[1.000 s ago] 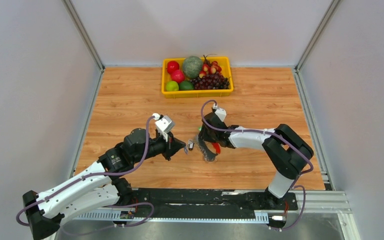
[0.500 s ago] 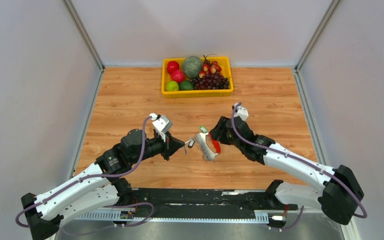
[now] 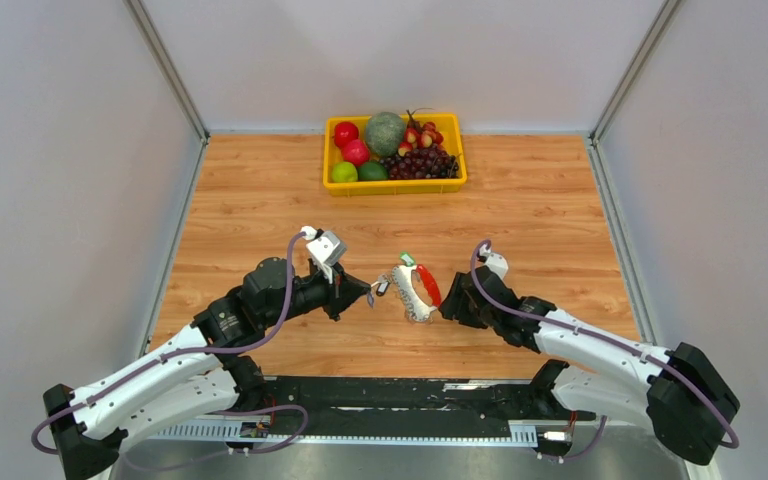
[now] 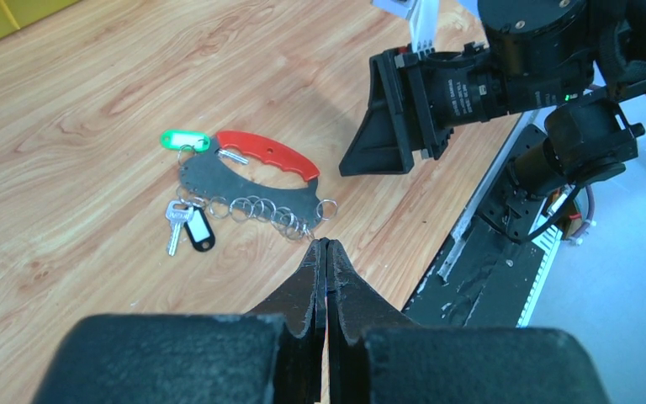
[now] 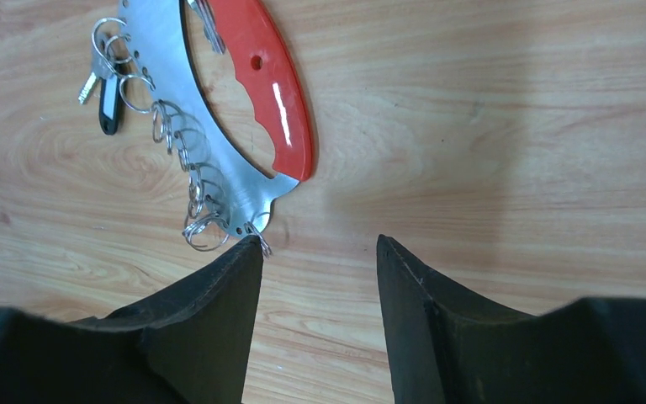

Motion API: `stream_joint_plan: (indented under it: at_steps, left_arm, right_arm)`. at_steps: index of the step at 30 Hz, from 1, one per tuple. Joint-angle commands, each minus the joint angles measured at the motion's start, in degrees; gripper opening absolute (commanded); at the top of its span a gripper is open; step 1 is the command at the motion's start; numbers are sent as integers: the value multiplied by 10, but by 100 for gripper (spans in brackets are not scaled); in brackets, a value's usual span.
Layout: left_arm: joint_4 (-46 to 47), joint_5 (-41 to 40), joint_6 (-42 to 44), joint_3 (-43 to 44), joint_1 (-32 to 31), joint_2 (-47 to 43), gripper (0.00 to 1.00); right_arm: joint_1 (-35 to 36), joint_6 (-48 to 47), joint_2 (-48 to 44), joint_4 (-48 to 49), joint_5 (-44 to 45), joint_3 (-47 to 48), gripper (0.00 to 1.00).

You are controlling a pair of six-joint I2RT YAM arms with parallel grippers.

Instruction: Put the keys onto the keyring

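I should next move my right gripper down and to the left in the top view, onto the small end keyring point(image 3: 431, 317) point(image 5: 259, 239), because it sticks out past the plate's end.
A curved silver plate point(image 4: 244, 181) with a red handle point(image 4: 269, 153) lies flat on the wooden table. A row of small silver keyrings point(image 4: 261, 210) hangs along its edge. One silver key point(image 4: 174, 227) with a black tag point(image 4: 199, 231) hangs at its end, beside a green tag point(image 4: 183, 138). No blue-headed or red-headed key shows. My left gripper point(image 4: 321, 244) is shut, just short of the rings. My right gripper point(image 5: 320, 244) is open and empty, its left finger point(image 5: 231, 278) at the plate's tip point(image 5: 256, 202). The top view shows the plate point(image 3: 412, 295) between both grippers.
A yellow crate point(image 3: 396, 186) of fruit stands at the back middle. The black base rail point(image 3: 410, 395) runs along the table's near edge. The right arm point(image 4: 505, 76) fills the upper right of the left wrist view.
My right arm has swung back from over the plate to its right and near side, leaving the plate lying on the table. My left arm has barely moved.
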Motion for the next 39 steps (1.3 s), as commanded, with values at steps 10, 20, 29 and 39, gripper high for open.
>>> stream_joint_plan:
  at_steps: [10,20,29,39]
  left_arm:
    - [22,10,9,1,-1,5,0]
    - [23,13,9,0,-1,6,0]
    - [26,14,8,1,-1,9,0]
    - [26,15,3,-1,-1,13,0]
  right_arm:
    - [0,-15,53,148,-94,-33,55]
    - [5,-34,89,183,-117,-55,47]
    - [12,-46,96,222,-139,-67,35]
    - [16,-88,96,244,-100,-65,16]
